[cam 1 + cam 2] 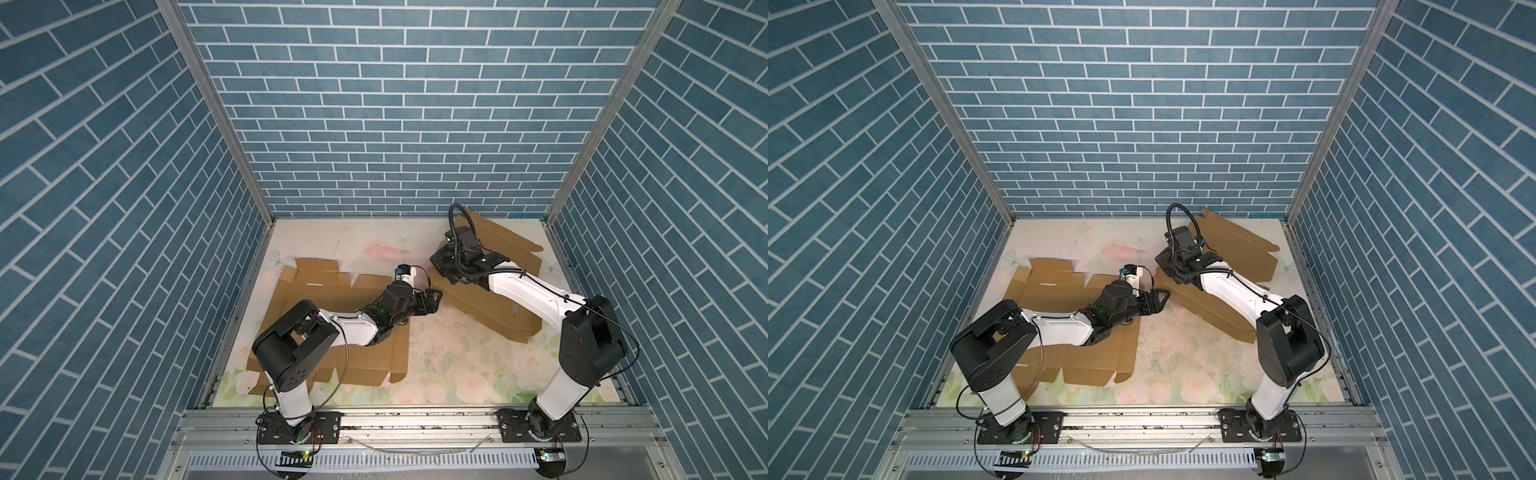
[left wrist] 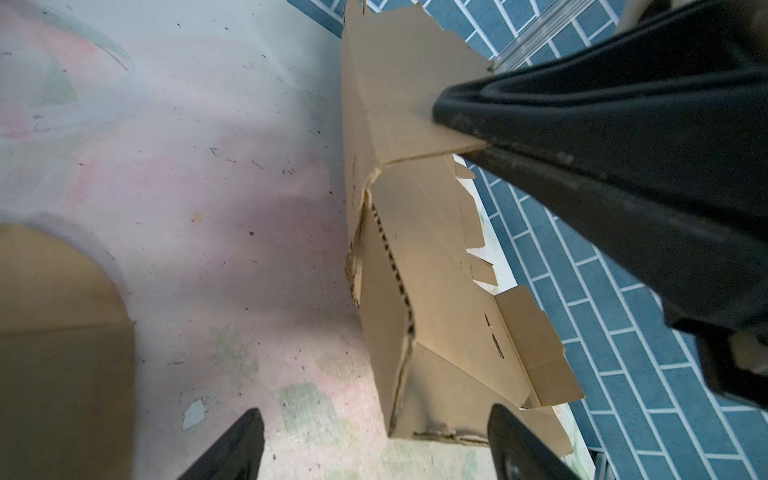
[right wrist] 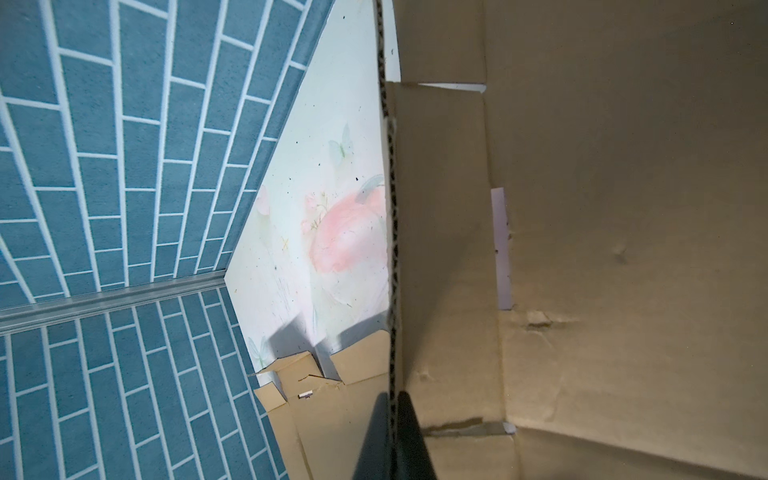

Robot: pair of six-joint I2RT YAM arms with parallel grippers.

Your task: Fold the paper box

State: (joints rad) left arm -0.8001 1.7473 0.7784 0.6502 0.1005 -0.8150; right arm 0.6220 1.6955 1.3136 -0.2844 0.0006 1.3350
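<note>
My right gripper will next pull the corrugated edge back and let go of it over the bare tabletop beside the box, because that spot is back of the gripper.
The paper box is a brown cardboard blank, partly folded, lying at the right of the floral table. My right gripper is shut on the corrugated edge of a raised side panel of the box. My left gripper stands open just short of the box's near-left corner, gripping nothing. In the left wrist view the right gripper's black fingers pinch the panel's top edge.
A second flat cardboard blank lies on the left under my left arm. Blue brick walls with aluminium posts close in the table on three sides.
</note>
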